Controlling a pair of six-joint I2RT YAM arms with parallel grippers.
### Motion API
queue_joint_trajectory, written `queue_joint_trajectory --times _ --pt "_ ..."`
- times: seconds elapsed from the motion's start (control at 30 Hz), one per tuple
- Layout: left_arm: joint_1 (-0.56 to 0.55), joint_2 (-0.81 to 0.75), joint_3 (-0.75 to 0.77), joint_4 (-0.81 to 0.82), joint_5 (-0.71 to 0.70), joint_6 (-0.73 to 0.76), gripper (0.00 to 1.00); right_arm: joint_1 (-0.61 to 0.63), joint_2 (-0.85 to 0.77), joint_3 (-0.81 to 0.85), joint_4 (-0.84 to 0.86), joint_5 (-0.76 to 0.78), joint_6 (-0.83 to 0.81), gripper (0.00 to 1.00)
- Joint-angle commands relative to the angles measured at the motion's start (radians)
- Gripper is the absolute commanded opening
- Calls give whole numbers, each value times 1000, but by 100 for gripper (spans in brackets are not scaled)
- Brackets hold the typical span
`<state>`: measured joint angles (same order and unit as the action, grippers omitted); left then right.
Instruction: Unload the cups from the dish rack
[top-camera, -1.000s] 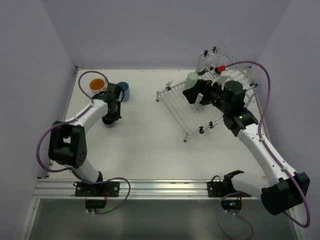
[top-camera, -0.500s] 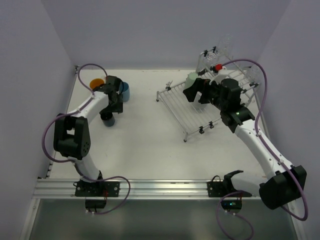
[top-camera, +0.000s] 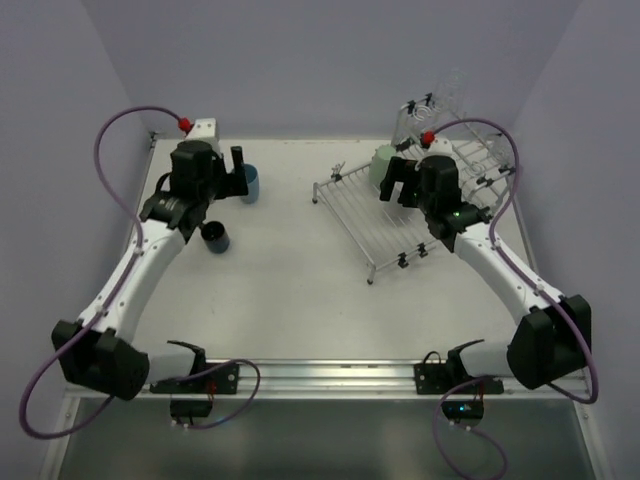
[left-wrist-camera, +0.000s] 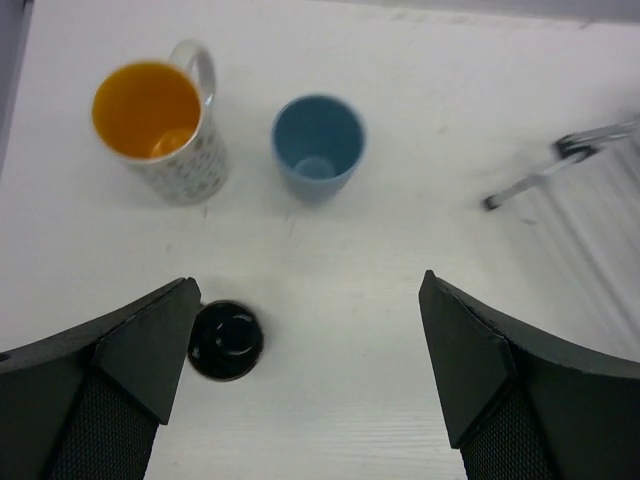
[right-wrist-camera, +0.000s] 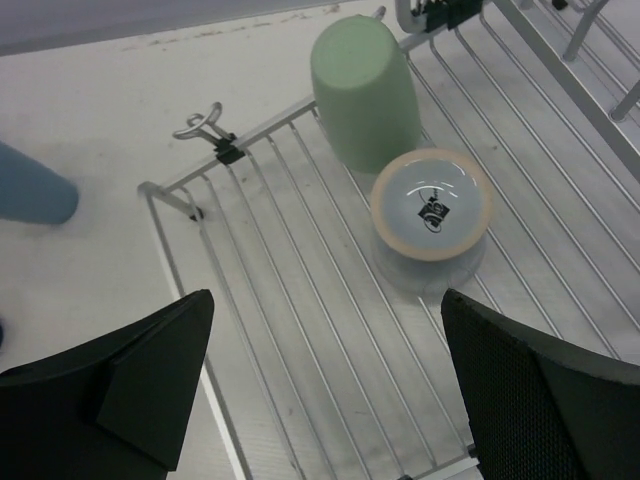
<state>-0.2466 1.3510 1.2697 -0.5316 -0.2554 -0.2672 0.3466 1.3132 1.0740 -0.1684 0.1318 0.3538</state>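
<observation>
My right gripper moves outward and down next until the open fingers straddle the round sides of the pale cup (right-wrist-camera: 432, 215), since it stands upturned below and outward.
Three cups stand upright on the table at the left: a white mug with an orange inside (left-wrist-camera: 155, 120), a light blue cup (left-wrist-camera: 318, 145) (top-camera: 250, 183) and a dark cup (left-wrist-camera: 226, 340) (top-camera: 215, 238). My left gripper (left-wrist-camera: 310, 370) (top-camera: 232, 178) hangs open above them, holding nothing, with the dark cup beside its left finger. The dish rack (top-camera: 365, 215) (right-wrist-camera: 290, 300) carries an upturned pale green cup (right-wrist-camera: 365, 95) (top-camera: 383, 165) and an upturned pale cup with a beige foot ring (right-wrist-camera: 430, 210). My right gripper (right-wrist-camera: 325, 370) (top-camera: 398, 190) is open over the rack's flat rods, near these two.
The rack's raised slotted back (top-camera: 440, 120) holds clear glassware at the far right. A metal clip (right-wrist-camera: 205, 130) sits by the rack's far-left corner. Walls enclose the table on the left, back and right.
My left gripper opened and let go of the dark cup, which now stands on the table; the arm rose and drew back. The right gripper shifted slightly further over the rack.
</observation>
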Motion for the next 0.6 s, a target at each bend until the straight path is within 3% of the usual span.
queue_joint_trajectory --times 0.0,0.17,0.37,0.57 --pt "-52 -195 -85 238 132 -6 100 0 64 41 44 152 -7 99" --pt "-97 -334 -191 286 347 -87 100 2 150 81 60 250 -13 99" --pt "-123 -476 -404 477 609 -182 100 5 228 110 107 327 8 99" --pt "-126 -512 -510 593 705 -233 100 3 328 199 89 341 11 99"
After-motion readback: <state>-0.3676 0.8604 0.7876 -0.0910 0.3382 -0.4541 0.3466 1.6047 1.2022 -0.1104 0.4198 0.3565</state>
